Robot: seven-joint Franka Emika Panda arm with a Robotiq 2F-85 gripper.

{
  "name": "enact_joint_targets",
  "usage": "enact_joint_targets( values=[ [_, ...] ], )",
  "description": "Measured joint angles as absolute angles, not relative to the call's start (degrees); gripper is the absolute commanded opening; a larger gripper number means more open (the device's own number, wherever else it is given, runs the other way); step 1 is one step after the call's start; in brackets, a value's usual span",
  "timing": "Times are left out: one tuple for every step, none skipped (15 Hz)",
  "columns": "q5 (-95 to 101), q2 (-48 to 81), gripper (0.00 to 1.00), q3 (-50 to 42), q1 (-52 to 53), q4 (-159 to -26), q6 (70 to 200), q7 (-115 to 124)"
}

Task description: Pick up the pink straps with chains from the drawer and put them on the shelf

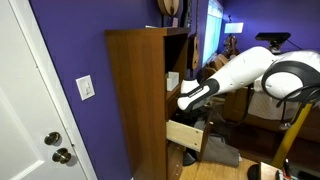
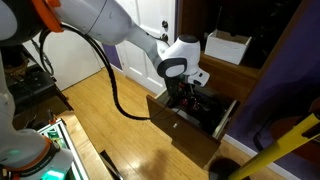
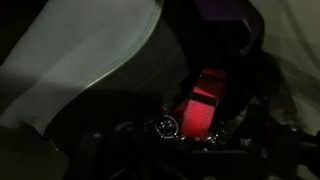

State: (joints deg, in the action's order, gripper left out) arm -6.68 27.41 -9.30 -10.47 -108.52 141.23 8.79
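My gripper needs to go down a little deeper into the drawer next and close on the pink strap's near end [image 3: 198,119], because that end lies just below it.
The pink strap [image 3: 201,100] lies in the dark drawer, with a metal ring [image 3: 165,125] and a glinting chain [image 3: 218,136] at its near end. My gripper [image 2: 190,101] reaches down into the open pull-out drawer [image 2: 178,123] of the brown wooden cabinet [image 1: 135,100]. It also shows in an exterior view [image 1: 196,114] above the drawer [image 1: 184,136]. Its fingers are lost in the dark, so I cannot tell whether they are open or touch the strap. The shelf [image 1: 178,62] is the dark open compartment above the drawer.
A white box [image 2: 228,48] sits in a cabinet compartment above the drawer. A white door [image 1: 30,110] stands beside the cabinet against the purple wall. Black cables [image 2: 110,90] hang over the wooden floor. A yellow pole [image 2: 275,150] crosses the lower corner.
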Motion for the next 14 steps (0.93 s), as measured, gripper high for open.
enact_joint_targets(
  values=[
    [-6.7, 28.0, 1.00, -9.3, -10.5, -108.0, 141.2, 9.1],
    [-6.7, 28.6, 1.00, -9.3, -10.5, -107.6, 141.2, 9.4],
    [-6.6, 29.0, 1.00, -9.4, -10.5, -107.1, 141.2, 9.8],
    [-6.6, 29.5, 1.00, -9.4, -10.5, -106.5, 141.2, 10.1],
    [-6.6, 30.0, 0.99, -9.4, -10.5, -106.0, 141.2, 10.2],
    [-6.7, 30.4, 0.92, -9.4, -10.5, -105.5, 141.2, 10.2],
    [-6.9, 30.8, 0.81, -9.3, -10.5, -105.1, 141.2, 10.2],
    [-7.2, 31.1, 0.70, -9.2, -10.5, -104.8, 141.3, 10.2],
    [-7.3, 31.5, 0.62, -9.0, -10.5, -104.6, 141.3, 10.2],
    [-7.4, 31.8, 0.52, -8.9, -10.4, -104.4, 141.3, 10.2],
    [-7.4, 32.2, 0.45, -8.9, -10.4, -104.1, 141.3, 10.2],
    [-7.4, 32.5, 0.39, -8.8, -10.4, -103.9, 141.3, 10.2],
    [-7.4, 32.9, 0.30, -8.9, -10.4, -103.7, 141.3, 10.2],
    [-7.3, 33.1, 0.23, -8.9, -10.4, -103.6, 141.3, 10.2]
  ],
)
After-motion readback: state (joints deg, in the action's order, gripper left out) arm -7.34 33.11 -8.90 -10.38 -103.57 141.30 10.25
